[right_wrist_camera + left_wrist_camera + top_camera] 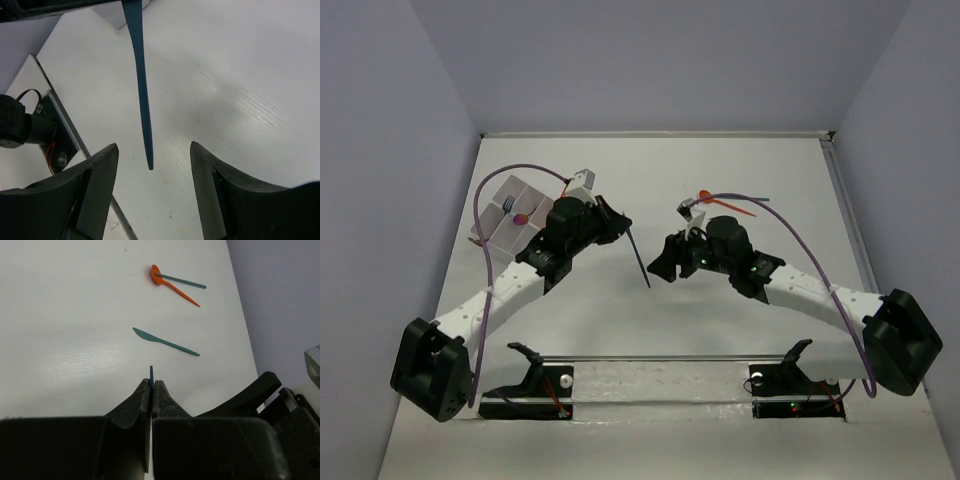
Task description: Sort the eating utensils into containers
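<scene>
A fork [508, 206] and pink spoon are already in the white divided containers [498, 205]. My left gripper should go up, turn and then lower the utensil over these containers.
My left gripper [623, 222] is shut on one end of a dark blue utensil [640, 258], which slants down toward the table's middle. In the left wrist view the pinched piece [151, 373] shows edge-on between the closed fingertips of the left gripper [151, 383]. My right gripper [665, 264] stands open around the utensil's free tip [149, 160], not touching it; the right gripper [153, 146] has a wide gap. The white divided containers [498, 205] lie at the far left, holding a fork [508, 206] and a pink spoon [520, 218].
On the table lie a teal knife [165, 341], an orange spoon [172, 285] and a teal stick [182, 281] crossing it. The orange spoon [725, 205] shows behind the right arm. A raised rail [660, 357] runs along the near edge.
</scene>
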{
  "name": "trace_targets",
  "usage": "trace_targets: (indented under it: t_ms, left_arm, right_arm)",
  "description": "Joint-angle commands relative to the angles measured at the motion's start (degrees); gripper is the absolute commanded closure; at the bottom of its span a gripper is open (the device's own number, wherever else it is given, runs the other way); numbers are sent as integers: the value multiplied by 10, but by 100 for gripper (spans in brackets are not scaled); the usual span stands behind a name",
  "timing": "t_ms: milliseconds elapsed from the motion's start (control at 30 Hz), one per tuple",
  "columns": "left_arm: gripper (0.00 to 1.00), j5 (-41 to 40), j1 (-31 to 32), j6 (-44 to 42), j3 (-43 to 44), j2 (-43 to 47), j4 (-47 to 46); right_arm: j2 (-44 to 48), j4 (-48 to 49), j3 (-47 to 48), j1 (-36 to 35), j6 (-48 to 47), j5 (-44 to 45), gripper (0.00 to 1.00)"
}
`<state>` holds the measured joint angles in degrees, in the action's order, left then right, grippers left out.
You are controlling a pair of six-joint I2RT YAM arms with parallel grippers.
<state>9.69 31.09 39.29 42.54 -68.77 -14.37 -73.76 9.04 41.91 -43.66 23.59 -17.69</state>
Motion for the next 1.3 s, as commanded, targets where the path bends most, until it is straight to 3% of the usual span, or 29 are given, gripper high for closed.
trace_targets:
  t_ms: [0, 100, 300, 467, 733, 1000, 1267]
  left_arm:
    - [94, -87, -11, -64, 41, 60, 68]
    - [94, -142, -37, -88, 51, 119, 125]
    - [94, -251, -125, -142, 80, 210, 235]
    - [94, -381, -176, -204, 70, 247, 253]
    - [94, -459, -241, -247, 43, 218, 165]
    - [95, -506, -241, -311, 2, 186, 1]
    - [94, -499, -241, -323, -7, 122, -48]
  right_arm:
    - [38, 34, -8, -7, -7, -3, 29]
    - [54, 36, -10, -7, -8, -2, 19]
    - [85, 44, -29, -7, -1, 13, 19]
    - [107, 46, -39, -7, 7, 22, 19]
    - [135, 47, -49, -7, 7, 30, 19]
    - [156, 54, -60, -7, 3, 37, 19]
    - [154, 56, -61, -7, 1, 35, 19]
